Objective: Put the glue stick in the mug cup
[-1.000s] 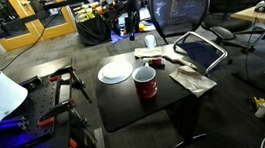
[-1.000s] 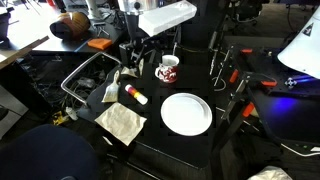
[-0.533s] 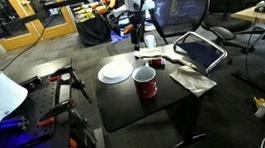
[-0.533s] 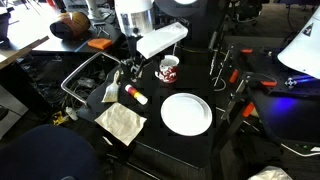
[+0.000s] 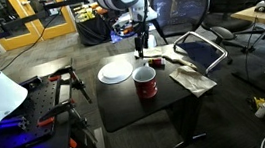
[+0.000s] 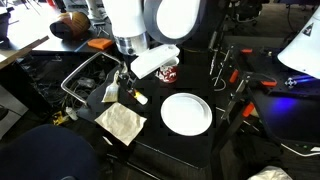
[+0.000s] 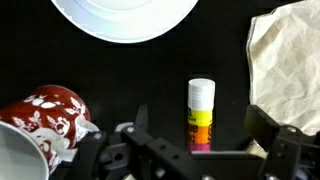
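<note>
My gripper should lower and close on the pink end of the glue stick's label, lined up between its open fingers.
The glue stick (image 7: 201, 112), white-capped with a yellow, orange and pink label, lies on the black table. In the wrist view it lies between my gripper's (image 7: 201, 138) two open fingers, not clamped. The red mug cup (image 7: 45, 122) with a white pattern and white inside stands to the lower left in the wrist view. In an exterior view the mug (image 5: 146, 83) stands at the table's near side, with the gripper (image 5: 139, 46) above the glue stick (image 5: 154, 61). In an exterior view the arm hides the top of the mug (image 6: 171, 73), and the gripper (image 6: 126, 87) hovers at the glue stick (image 6: 138, 97).
A white round plate (image 7: 125, 15) (image 5: 115, 72) (image 6: 186, 113) lies beside the mug. A crumpled paper napkin (image 7: 288, 65) (image 6: 120, 122) lies next to the glue stick. A chair's metal frame rests at the table's edge, with an office chair (image 5: 180, 8) behind.
The arm has come down over the table, bringing the open gripper above the glue stick. The objects on the table have not moved.
</note>
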